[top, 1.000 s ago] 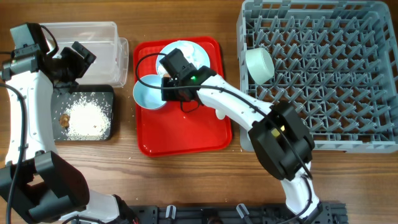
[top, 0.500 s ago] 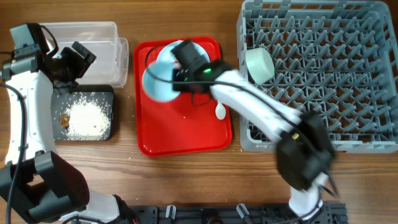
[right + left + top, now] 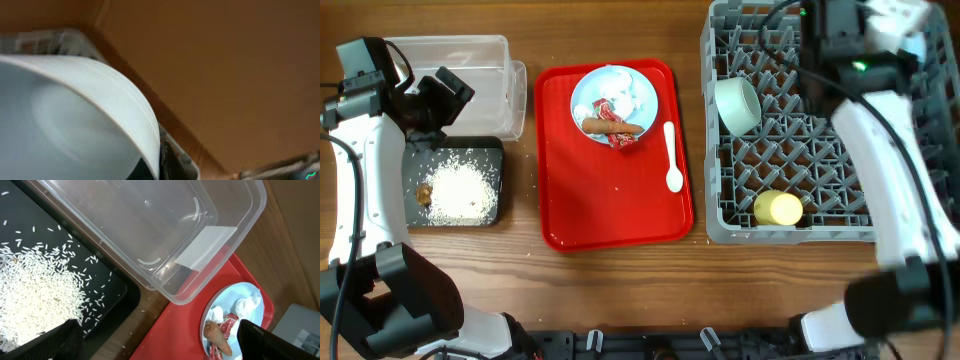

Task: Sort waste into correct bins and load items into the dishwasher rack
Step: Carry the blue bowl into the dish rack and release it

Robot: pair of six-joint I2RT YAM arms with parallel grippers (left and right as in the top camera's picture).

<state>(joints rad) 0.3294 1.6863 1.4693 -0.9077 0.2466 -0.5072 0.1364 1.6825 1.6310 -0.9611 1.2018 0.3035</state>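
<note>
The robot's right gripper should lower the pale blue bowl into the rack [image 3: 710, 150] next, where the rack's wires beside the mint bowl [image 3: 738, 105] are empty.
My right gripper [image 3: 825, 35] is over the far edge of the grey dishwasher rack [image 3: 710, 150]. In the right wrist view it [image 3: 161, 162] is shut on the rim of a pale blue bowl [image 3: 65, 115]. A mint bowl [image 3: 738, 105] and a yellow cup [image 3: 778, 208] sit in the rack. A pale blue plate [image 3: 588, 95] on the red tray holds a brown sausage piece [image 3: 615, 126], a red-and-white wrapper [image 3: 622, 139] and white tissue [image 3: 625, 88]. A white spoon [image 3: 672, 158] lies beside it. My left gripper [image 3: 445, 95] [image 3: 160, 345] is open and empty above the bins.
The clear tub [image 3: 470, 60] [image 3: 150, 225] stands at the far left with nothing in it. The black tray [image 3: 490, 150] in front of it holds white rice [image 3: 460, 190] and a brown food bit [image 3: 423, 190]. The red tray [image 3: 610, 210] lies mid-table.
My right arm has swung from the red tray to the far side of the rack, carrying the pale blue bowl. The yellow cup now shows. The left arm has not moved.
</note>
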